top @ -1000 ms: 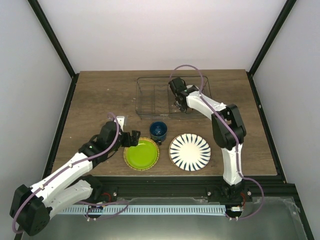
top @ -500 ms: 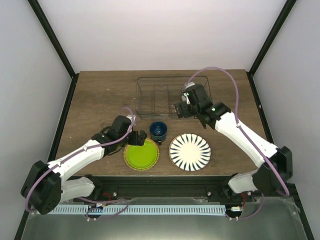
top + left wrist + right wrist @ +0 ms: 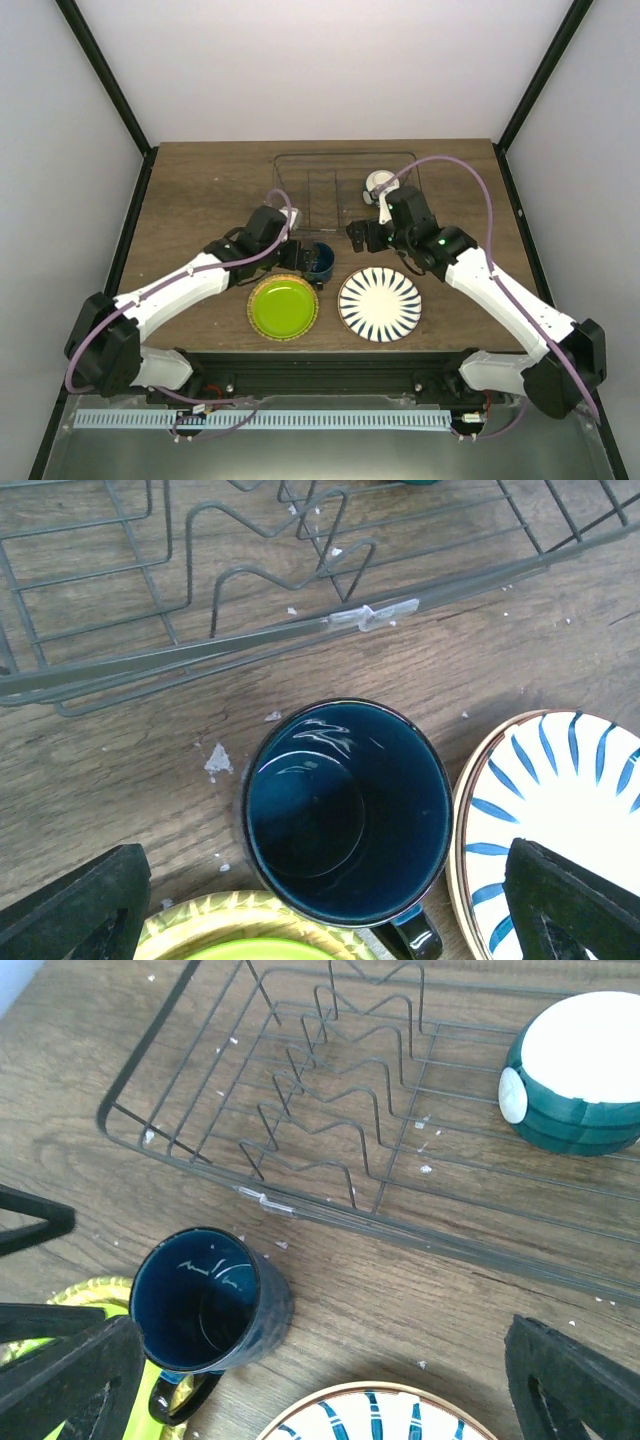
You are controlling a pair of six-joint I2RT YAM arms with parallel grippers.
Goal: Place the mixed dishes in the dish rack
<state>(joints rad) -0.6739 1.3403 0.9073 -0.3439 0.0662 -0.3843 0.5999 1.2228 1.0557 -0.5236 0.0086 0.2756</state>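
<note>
The opening of the dark blue mug faces up, so the left gripper should come down next onto the mug's rim, on the side away from the striped plate (image 3: 379, 304), with one finger inside.
The dark blue mug (image 3: 321, 262) stands upright on the table just in front of the dish rack (image 3: 300, 195). My left gripper (image 3: 303, 257) hovers at the mug (image 3: 345, 810), open, its fingers (image 3: 80, 905) spread wider than the cup. My right gripper (image 3: 358, 237) hangs open and empty between rack and striped plate (image 3: 379, 304). The white bowl (image 3: 378, 183), teal on the outside (image 3: 585, 1070), rests inside the rack (image 3: 330, 1090) at its right end. The lime-green plate (image 3: 283, 307) lies flat in front of the mug, touching its handle (image 3: 415, 942).
The two plates lie side by side near the table's front edge. The rack's zigzag dividers (image 3: 340, 1070) fill its left and middle part. Black frame posts rise at the table's back corners. My left gripper's finger (image 3: 30, 1220) shows in the right wrist view.
My left gripper has moved right and forward, from beside the green plate to the mug. My right gripper has drawn back out of the rack; the bowl stays inside.
</note>
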